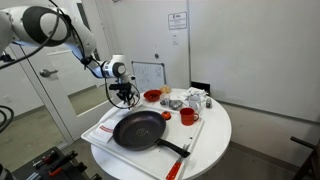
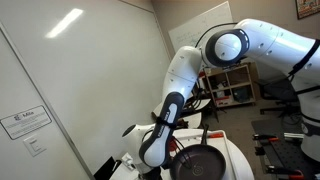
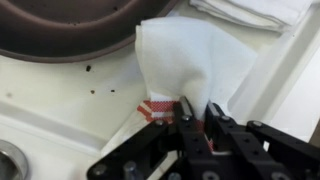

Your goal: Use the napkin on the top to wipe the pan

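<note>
The napkin goes down slightly next and drops free as my gripper's fingers open, since the white tray's bottom beside the pan lies just below my gripper.
A black frying pan [image 1: 138,129] lies on the white tray [image 1: 105,128] on the round white table; its dark rim also shows at the top left of the wrist view [image 3: 70,30]. My gripper [image 1: 125,97] hangs above the tray's far edge, just behind the pan. In the wrist view my gripper [image 3: 197,108] is shut on a white napkin [image 3: 185,55] with a red checked edge, which hangs from the fingers beside the pan. A stack of white napkins [image 3: 255,10] lies at the top right.
A red bowl [image 1: 152,96], a red cup [image 1: 187,117], a small red item [image 1: 167,116] and metal and white items [image 1: 190,100] stand on the far side of the table. A whiteboard [image 1: 148,75] stands behind. In an exterior view the arm [image 2: 170,120] hides most of the table.
</note>
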`<state>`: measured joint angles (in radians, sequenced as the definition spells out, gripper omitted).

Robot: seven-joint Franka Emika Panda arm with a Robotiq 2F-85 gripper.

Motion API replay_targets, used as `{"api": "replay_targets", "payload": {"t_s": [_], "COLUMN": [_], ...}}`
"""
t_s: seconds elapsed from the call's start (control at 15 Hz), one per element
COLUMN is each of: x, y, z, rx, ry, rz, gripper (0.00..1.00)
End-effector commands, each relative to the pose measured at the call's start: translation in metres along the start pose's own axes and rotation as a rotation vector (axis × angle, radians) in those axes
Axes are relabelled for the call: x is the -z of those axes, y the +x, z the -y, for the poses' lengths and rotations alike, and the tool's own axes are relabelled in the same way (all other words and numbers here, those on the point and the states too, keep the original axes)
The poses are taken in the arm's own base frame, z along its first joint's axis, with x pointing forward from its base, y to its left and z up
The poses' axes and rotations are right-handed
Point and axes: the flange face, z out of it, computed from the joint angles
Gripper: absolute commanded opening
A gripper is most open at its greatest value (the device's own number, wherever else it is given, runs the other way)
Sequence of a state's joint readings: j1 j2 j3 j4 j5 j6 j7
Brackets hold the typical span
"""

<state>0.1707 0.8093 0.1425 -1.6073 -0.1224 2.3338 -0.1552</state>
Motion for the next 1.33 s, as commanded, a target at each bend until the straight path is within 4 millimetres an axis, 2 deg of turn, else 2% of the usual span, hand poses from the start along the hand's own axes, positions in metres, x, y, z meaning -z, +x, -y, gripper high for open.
{"api": "replay_targets", "payload": {"t_s": [0.0, 0.4, 0.67, 0.73, 0.8, 0.93, 1.27], "x": [-0.025, -0.066, -0.073, -0.072, -0.071, -0.068, -0.062], "y": [0.018, 0.024, 0.026, 0.026, 0.027, 0.027, 0.027], "z": [-0.001, 0.009, 0.008, 0.007, 0.007, 0.007, 0.010], "rx": [0.021, 0.045, 0.044, 0.040, 0.038, 0.036, 0.043], "ry": [0.070, 0.120, 0.121, 0.119, 0.117, 0.118, 0.118], "rz": [0.028, 0.086, 0.091, 0.091, 0.091, 0.086, 0.072], "gripper": [0.04, 0.04, 0.04, 0.10, 0.41, 0.48, 0.84]}}
